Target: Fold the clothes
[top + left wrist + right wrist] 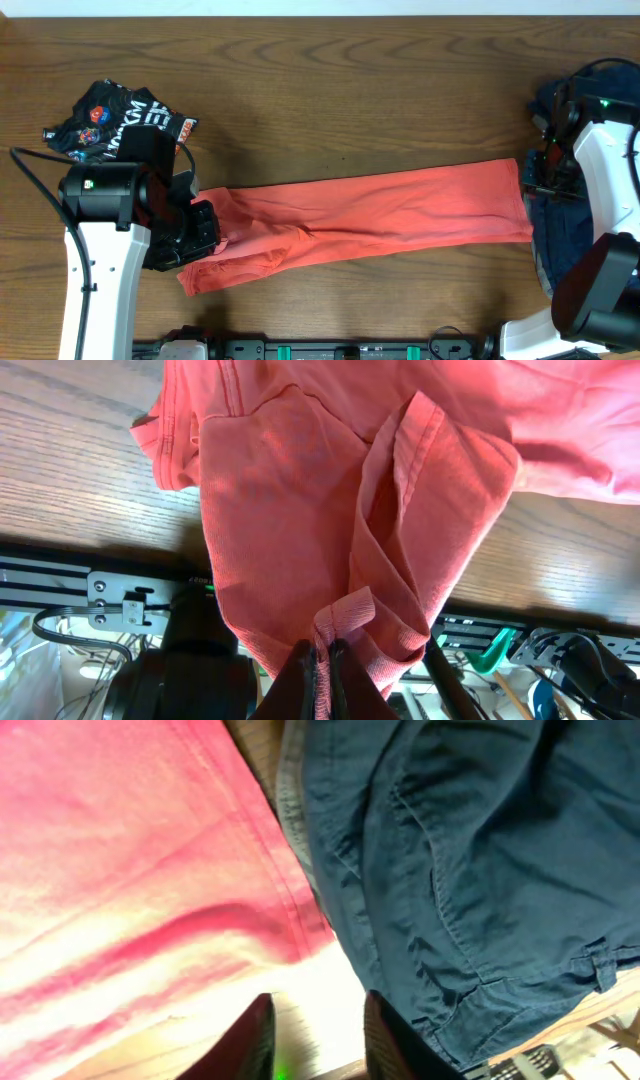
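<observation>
I will next carry the fold of cloth outward and down onto the coral cloth's end (222, 232) (277, 478) with my left gripper, because that fold is still held up in my closed fingers.
A coral-red T-shirt (370, 210) lies stretched in a long folded strip across the wooden table (330, 90). My left gripper (213, 240) is at the strip's left end, shut on a bunched fold of the coral cloth (300, 510). In the left wrist view the left gripper (325, 660) pinches a hem tightly between its fingers. My right gripper (530, 185) is at the strip's right end. In the right wrist view the right gripper (318, 1020) has its jaws apart over the coral shirt's edge (150, 870), with nothing gripped between them.
A black printed T-shirt (115, 120) lies crumpled at the back left. A heap of navy clothes (558, 240) sits under and beside the right arm, next to the coral hem; the navy cloth (480, 850) fills the right half of the right wrist view. The table's front rail (110, 595) runs below.
</observation>
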Available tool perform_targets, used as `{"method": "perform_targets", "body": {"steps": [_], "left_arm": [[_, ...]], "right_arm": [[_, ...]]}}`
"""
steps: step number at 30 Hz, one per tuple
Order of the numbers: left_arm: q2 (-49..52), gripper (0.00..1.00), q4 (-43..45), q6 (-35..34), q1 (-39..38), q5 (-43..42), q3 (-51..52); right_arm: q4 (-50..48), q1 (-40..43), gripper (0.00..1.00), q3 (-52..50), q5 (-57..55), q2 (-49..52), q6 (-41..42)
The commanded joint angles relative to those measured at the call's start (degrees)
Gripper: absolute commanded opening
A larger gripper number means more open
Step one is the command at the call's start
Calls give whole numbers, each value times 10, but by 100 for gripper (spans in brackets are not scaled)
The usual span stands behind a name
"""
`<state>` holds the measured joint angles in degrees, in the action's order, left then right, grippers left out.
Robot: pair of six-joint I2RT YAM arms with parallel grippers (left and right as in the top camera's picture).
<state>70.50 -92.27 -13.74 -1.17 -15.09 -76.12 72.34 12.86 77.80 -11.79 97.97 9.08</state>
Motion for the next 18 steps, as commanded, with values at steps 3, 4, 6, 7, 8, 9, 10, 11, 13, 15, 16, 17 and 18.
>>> {"method": "perform_targets", "body": {"steps": [3, 4, 6, 7, 8, 9, 10, 11, 13, 15, 16, 17, 18], "left_arm": [[-1, 6, -21, -5, 1, -3, 2], [-1, 6, -21, -5, 1, -3, 2], [-1, 6, -19, -5, 1, -3, 2], [-1, 6, -17, -5, 1, -3, 2], [-1, 6, -16, -5, 1, -3, 2], [-1, 6, -15, -5, 1, -3, 2], [-1, 6, -13, -5, 1, -3, 2], [-1, 6, -11, -5, 1, -3, 2], [-1, 6, -1, -5, 1, -3, 2], [-1, 6, 14, -5, 1, -3, 2], [-1, 6, 24, -5, 1, -3, 2], [-1, 6, 39, -5, 1, -3, 2], [-1, 6, 56, -5, 1, -3, 2]], "right_arm": [[-9, 2, 20, 0, 4, -9, -2], [-13, 3, 18, 0, 12, -9, -2], [-21, 2, 13, 0, 44, -7, -13], [-24, 2, 11, -1, 59, -5, -23], [-29, 2, 10, -3, 70, -4, -29], [-34, 2, 10, -7, 73, -1, -30], [-40, 2, 10, -14, 73, 1, -30], [-46, 2, 9, -21, 73, 4, -30], [-60, 2, 9, -35, 81, 12, -30], [-82, 2, 8, -53, 92, 19, -29], [-92, 2, 8, -62, 96, 22, -29], [-105, 2, 8, -73, 100, 26, -29], [-118, 2, 8, -84, 104, 28, -29]]}}
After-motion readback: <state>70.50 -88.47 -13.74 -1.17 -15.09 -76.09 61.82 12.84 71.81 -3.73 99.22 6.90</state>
